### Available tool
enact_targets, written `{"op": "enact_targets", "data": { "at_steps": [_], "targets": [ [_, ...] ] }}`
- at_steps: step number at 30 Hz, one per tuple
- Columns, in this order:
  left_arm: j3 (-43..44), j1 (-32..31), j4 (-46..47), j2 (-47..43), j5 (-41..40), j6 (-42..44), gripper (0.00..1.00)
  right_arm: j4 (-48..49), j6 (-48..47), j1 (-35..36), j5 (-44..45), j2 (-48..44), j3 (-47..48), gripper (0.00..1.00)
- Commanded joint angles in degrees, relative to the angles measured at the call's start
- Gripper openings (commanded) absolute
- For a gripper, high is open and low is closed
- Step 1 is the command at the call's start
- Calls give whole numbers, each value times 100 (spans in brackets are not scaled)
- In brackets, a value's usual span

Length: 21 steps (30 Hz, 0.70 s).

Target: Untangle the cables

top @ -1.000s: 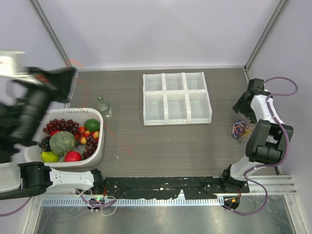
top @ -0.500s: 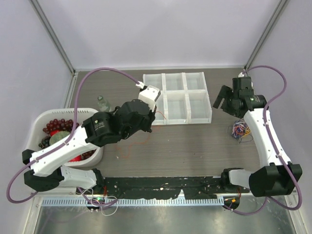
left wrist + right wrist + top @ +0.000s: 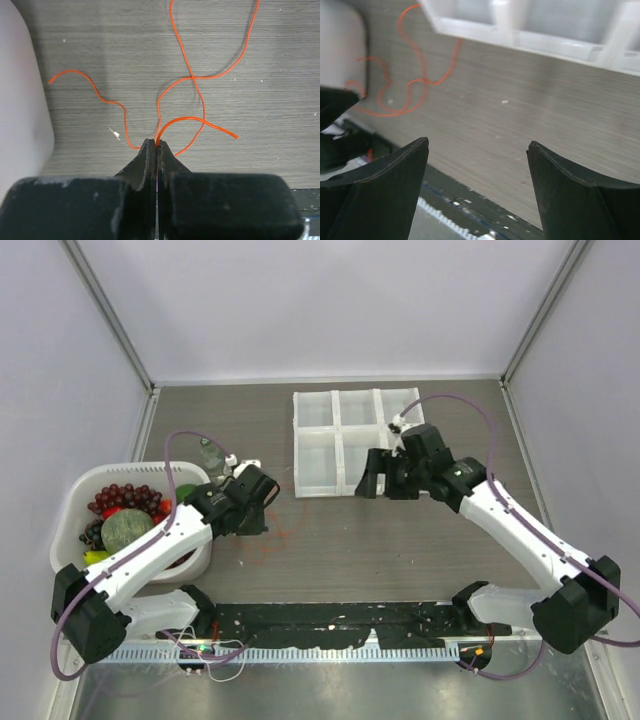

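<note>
The right gripper swings left in the top view next. It then lowers to the red-orange cable near the tray's corner, where parts of the cable cross.
A thin red-orange cable lies in loose loops on the grey table. My left gripper is shut on one strand of it, low over the table beside the basket. In the top view the left gripper sits right of the basket, and the cable shows only faintly. My right gripper is open and empty, above the table in front of the tray. The red-orange cable lies to its far left. In the top view the right gripper is at the tray's front edge. The other coloured cables are hidden.
A white basket of fruit stands at the left, its wall close to my left gripper. A small clear bottle stands behind it. A white six-compartment tray sits at the back centre. A black rail runs along the near edge.
My left arm came almost straight down to the table beside the basket, carrying the red-orange cable. My right arm swung left from the right edge to the tray's front, now covering the cable bundle.
</note>
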Motion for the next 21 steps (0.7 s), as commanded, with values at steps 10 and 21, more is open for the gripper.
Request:
{"op": "enact_targets", "data": {
  "at_steps": [10,21],
  "targets": [
    [-545,727,1806,1300,1126,5,2,4350,2261,1127,-1575,2245,-856,79],
    [-432,948,1096,205,1978,49,73,2780,1718,1952,-261,3574,381,68]
  ]
}}
